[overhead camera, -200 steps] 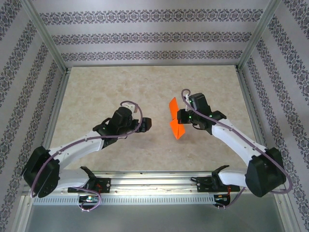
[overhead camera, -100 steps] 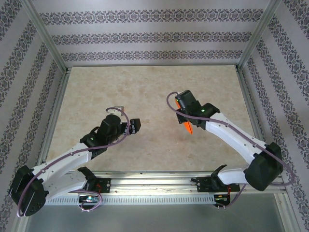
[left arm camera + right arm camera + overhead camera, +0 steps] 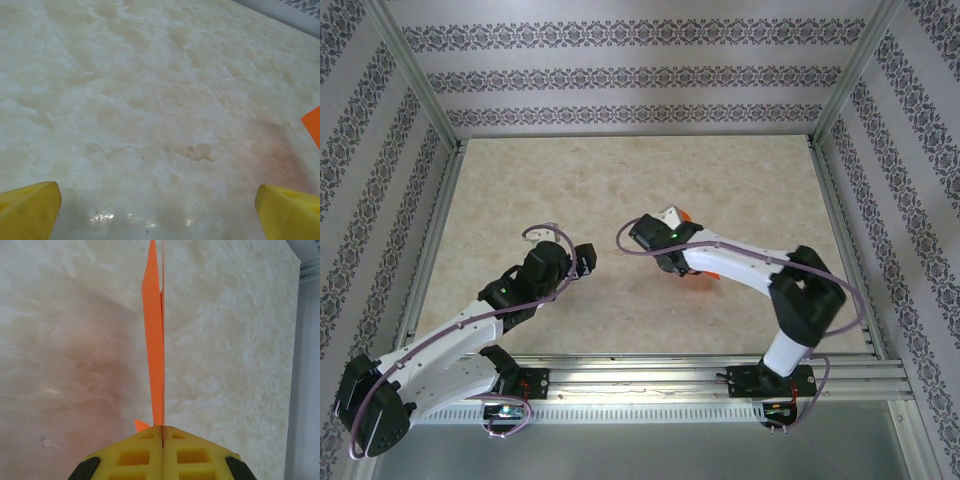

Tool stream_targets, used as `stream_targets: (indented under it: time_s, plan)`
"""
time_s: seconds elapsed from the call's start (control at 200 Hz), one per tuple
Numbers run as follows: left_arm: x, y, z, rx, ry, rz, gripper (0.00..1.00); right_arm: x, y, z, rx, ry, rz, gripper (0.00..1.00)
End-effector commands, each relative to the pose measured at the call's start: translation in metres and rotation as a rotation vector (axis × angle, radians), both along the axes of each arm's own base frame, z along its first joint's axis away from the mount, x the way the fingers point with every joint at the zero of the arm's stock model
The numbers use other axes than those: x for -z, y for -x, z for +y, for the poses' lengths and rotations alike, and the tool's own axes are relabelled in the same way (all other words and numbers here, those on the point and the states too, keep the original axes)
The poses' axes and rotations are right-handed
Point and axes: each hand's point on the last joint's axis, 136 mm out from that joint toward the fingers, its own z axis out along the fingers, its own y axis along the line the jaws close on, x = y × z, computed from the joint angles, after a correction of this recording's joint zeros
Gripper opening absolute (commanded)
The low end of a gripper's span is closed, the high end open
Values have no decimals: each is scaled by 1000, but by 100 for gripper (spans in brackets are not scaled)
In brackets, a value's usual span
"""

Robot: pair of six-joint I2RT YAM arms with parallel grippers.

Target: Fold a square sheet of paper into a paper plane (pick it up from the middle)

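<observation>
I should next lower the folded orange paper [image 3: 711,274] toward my left gripper with my right gripper, tilting it flat because it stands edge-on, and then release it.
My right gripper [image 3: 162,429] is shut on the folded orange paper [image 3: 155,340], which stands edge-on as a slim strip running away from the yellow fingers. A small orange flap [image 3: 141,425] pokes out to their left. From above, the right gripper [image 3: 678,243] hangs over the middle of the table. Bits of the orange paper [image 3: 711,274] show under its forearm. My left gripper [image 3: 584,258] is open just left of it, its yellow fingertips [image 3: 27,210] wide apart over bare table. An orange paper corner [image 3: 312,122] shows at the right edge of the left wrist view.
The marble-patterned tabletop [image 3: 620,180] is fenced by metal rails [image 3: 430,230] and patterned walls. The right arm's elbow [image 3: 810,295] is bent high at the near right. The arm bases sit on the near rail [image 3: 640,375].
The right arm swung left and folded at the elbow, keeping the orange paper in nearly the same place. The left arm drew back toward the near left, still open.
</observation>
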Motion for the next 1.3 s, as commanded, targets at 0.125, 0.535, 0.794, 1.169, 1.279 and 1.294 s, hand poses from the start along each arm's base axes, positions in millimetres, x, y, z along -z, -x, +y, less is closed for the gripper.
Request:
stream_targets:
  time_s: [0.125, 0.535, 0.794, 1.169, 1.279, 1.294]
  plan:
    - [2, 10, 34, -137, -38, 18, 100, 45, 10, 53, -12, -34, 113, 0]
    - [0, 5, 20, -80, -10, 40, 100, 65, 51, 153, -133, -624, 475, 31]
    - [14, -2, -24, 93, 68, 120, 91, 12, 42, 142, -106, -1098, 439, 48]
    - [47, -21, -105, 311, 236, 317, 58, 36, 25, 46, 185, -1472, 444, 27]
    - [51, -24, -109, 305, 257, 332, 56, 44, 28, 49, 196, -1468, 483, 23]
    - [52, -24, -110, 309, 258, 335, 56, 44, 28, 50, 195, -1471, 486, 23]
